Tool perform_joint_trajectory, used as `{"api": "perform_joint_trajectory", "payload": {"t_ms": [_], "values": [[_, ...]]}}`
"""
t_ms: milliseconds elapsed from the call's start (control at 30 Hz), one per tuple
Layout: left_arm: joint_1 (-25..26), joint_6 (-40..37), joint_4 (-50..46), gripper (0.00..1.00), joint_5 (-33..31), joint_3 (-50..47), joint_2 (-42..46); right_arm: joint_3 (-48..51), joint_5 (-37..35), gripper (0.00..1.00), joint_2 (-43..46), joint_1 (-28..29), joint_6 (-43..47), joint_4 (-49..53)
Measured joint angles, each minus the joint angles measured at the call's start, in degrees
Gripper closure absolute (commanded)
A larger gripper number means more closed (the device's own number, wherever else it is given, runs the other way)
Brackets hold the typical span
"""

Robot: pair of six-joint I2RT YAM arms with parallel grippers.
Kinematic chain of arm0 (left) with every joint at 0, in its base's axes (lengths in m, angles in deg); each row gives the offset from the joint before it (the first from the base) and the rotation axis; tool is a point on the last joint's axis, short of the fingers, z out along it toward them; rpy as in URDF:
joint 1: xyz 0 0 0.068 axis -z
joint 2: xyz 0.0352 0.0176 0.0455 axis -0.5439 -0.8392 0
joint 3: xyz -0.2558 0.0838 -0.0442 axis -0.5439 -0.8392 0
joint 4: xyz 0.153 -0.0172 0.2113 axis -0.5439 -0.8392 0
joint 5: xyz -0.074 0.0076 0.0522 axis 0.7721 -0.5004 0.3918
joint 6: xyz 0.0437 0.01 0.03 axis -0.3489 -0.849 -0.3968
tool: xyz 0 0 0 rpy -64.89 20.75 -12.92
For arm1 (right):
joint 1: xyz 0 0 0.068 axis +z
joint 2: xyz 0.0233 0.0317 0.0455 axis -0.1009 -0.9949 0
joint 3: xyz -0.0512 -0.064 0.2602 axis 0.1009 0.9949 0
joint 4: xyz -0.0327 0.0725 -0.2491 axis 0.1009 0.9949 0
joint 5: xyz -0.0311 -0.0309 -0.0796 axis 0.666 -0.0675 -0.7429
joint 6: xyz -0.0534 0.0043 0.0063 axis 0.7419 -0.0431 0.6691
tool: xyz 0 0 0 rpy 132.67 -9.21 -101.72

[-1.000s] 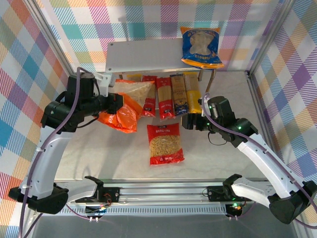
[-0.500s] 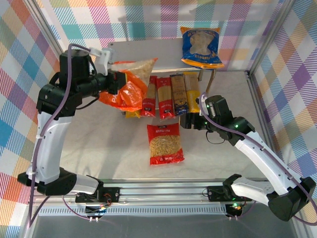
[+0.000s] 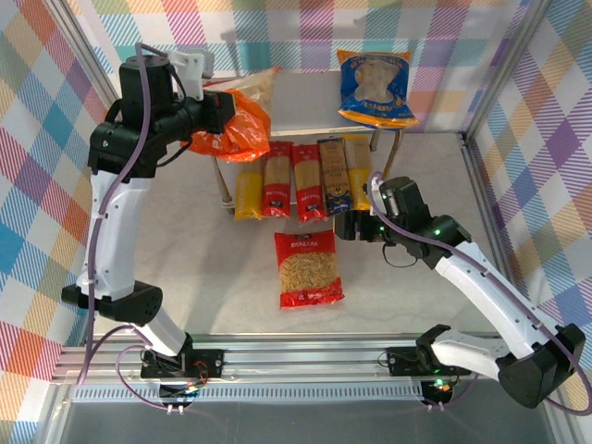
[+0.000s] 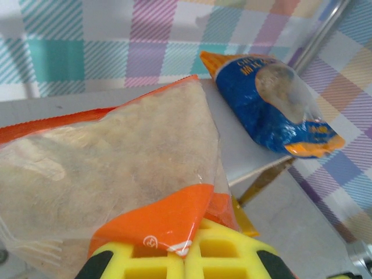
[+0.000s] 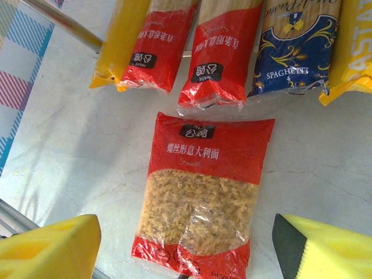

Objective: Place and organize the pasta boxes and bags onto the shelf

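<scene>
My left gripper reaches outward next, then brings the orange bag down onto the shelf's end clear of the blue bag.
My left gripper is shut on a lower corner of the orange bag, holding it in the air over the left end of the shelf top plate. In the left wrist view the orange bag hangs ahead of the yellow pads. The blue bag lies on the plate's right end. The pasta packs, yellow, red, red, dark blue and yellow, lie side by side under the plate. The red bag lies flat on the table. My right gripper hovers open above its far right corner.
Checked walls and aluminium posts close in the table on three sides. A metal rail runs along the near edge between the arm bases. A shelf leg stands left of the pack ends. Bare tabletop lies left of the red bag.
My left arm has lifted the orange bag from in front of the shelf up and back, over the top plate's left end. The right arm has barely moved.
</scene>
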Motion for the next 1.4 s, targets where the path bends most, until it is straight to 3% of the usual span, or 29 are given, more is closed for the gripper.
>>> {"api": "perform_joint_trajectory", "payload": {"t_ms": [333, 1400], "values": [[-1.8, -1.9, 4.4, 1.0, -0.6, 6.2, -7.1, -2.6, 0.0, 0.22, -2.6, 0.0, 0.8, -0.1], [-3.3, -6.0, 13.0, 1.0, -1.6, 6.4, -14.6, -3.2, 0.0, 0.22, -5.4, 0.0, 1.1, -0.1]]}}
